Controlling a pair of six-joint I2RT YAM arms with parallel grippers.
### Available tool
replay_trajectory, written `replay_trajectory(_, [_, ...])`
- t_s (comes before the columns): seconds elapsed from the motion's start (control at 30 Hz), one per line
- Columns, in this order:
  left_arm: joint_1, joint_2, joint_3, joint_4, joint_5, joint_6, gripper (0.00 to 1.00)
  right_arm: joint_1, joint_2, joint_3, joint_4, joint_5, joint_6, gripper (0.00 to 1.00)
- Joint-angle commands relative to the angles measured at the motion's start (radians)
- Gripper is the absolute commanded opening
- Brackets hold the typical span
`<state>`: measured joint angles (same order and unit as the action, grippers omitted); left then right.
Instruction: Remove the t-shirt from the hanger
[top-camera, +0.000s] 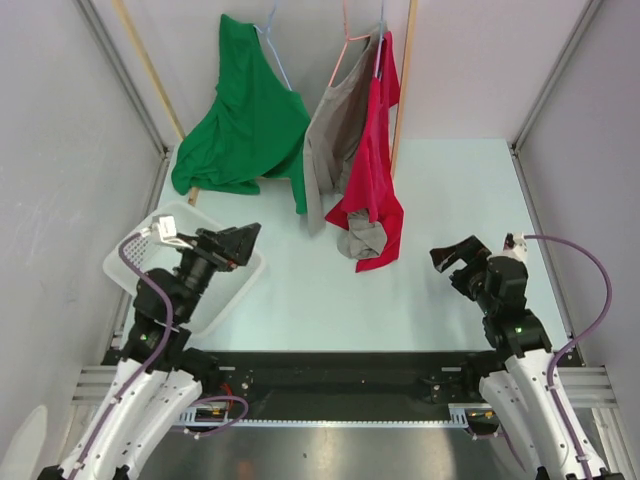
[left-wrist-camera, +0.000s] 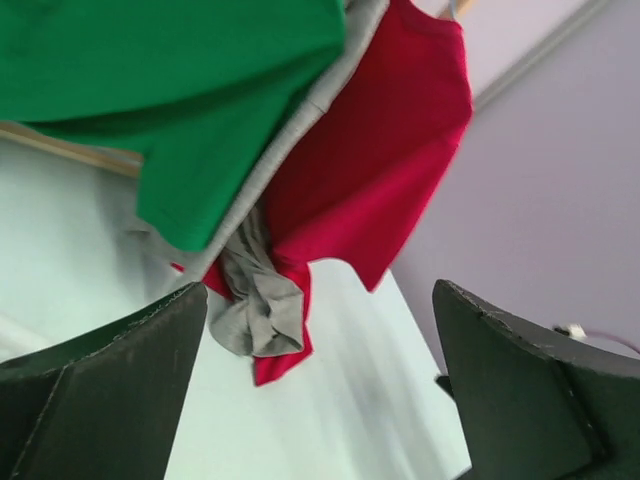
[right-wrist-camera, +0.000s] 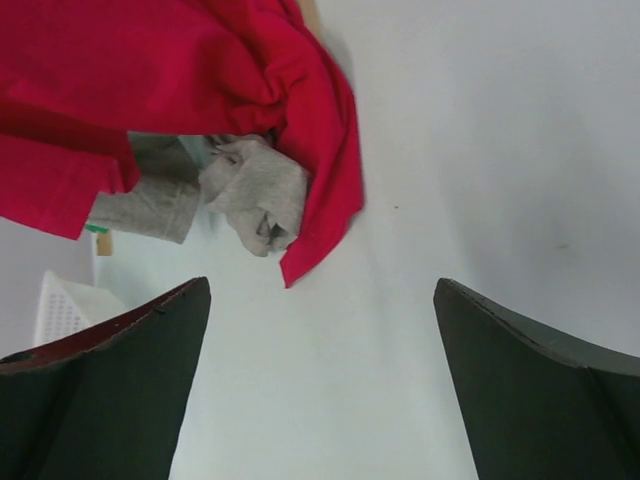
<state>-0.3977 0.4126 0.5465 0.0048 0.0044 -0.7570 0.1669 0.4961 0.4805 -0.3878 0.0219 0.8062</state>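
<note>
The left gripper rises and reaches outward next onto the wire of the pale blue hanger's arm nearest the grey t-shirt (top-camera: 335, 135), where it shows bare of green cloth.
Three t-shirts hang on hangers at the back. A green t-shirt (top-camera: 245, 120) hangs on a pale blue hanger (top-camera: 277, 55). A grey t-shirt (top-camera: 335, 135) and a red t-shirt (top-camera: 376, 170) hang side by side on a pink hanger (top-camera: 352, 40) and a second one, with their hems touching the table. My left gripper (top-camera: 238, 243) is open and empty over the basket, aimed at the shirts (left-wrist-camera: 370, 170). My right gripper (top-camera: 458, 254) is open and empty, to the right of the red hem (right-wrist-camera: 320, 170).
A white basket (top-camera: 150, 232) sits at the left under my left arm. Wooden poles (top-camera: 150, 70) stand at the back. Grey walls close in both sides. The pale table (top-camera: 440, 200) lies between the arms.
</note>
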Motion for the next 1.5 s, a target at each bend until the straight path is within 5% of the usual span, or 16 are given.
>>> replay_trajectory(0.0, [0.007, 0.057, 0.185, -0.363, -0.123, 0.099, 1.0, 0.005, 0.001, 0.07, -0.123, 0.082, -0.061, 1.0])
replay_trajectory(0.13, [0.007, 0.063, 0.202, -0.251, 0.083, 0.186, 1.0, 0.002, 0.019, 0.13, -0.181, 0.064, -0.084, 1.0])
replay_trajectory(0.33, [0.007, 0.187, 0.289, -0.186, 0.071, 0.157, 1.0, -0.004, 0.159, 0.263, -0.409, 0.111, -0.058, 1.0])
replay_trajectory(0.53, [0.016, 0.478, 0.594, -0.215, 0.019, 0.232, 1.0, -0.006, 0.254, 0.383, -0.503, 0.113, -0.056, 1.0])
replay_trajectory(1.03, [0.125, 1.132, 1.191, -0.028, 0.127, 0.246, 0.96, -0.006, 0.056, 0.449, -0.422, -0.21, -0.219, 1.0])
replay_trajectory(1.3, [0.154, 1.466, 1.615, -0.083, 0.25, 0.153, 0.67, -0.004, 0.039, 0.532, -0.474, -0.175, -0.254, 0.99])
replay_trajectory(1.47, [0.154, 1.559, 1.708, -0.086, 0.211, 0.133, 0.62, -0.006, 0.03, 0.584, -0.474, -0.181, -0.249, 1.0])
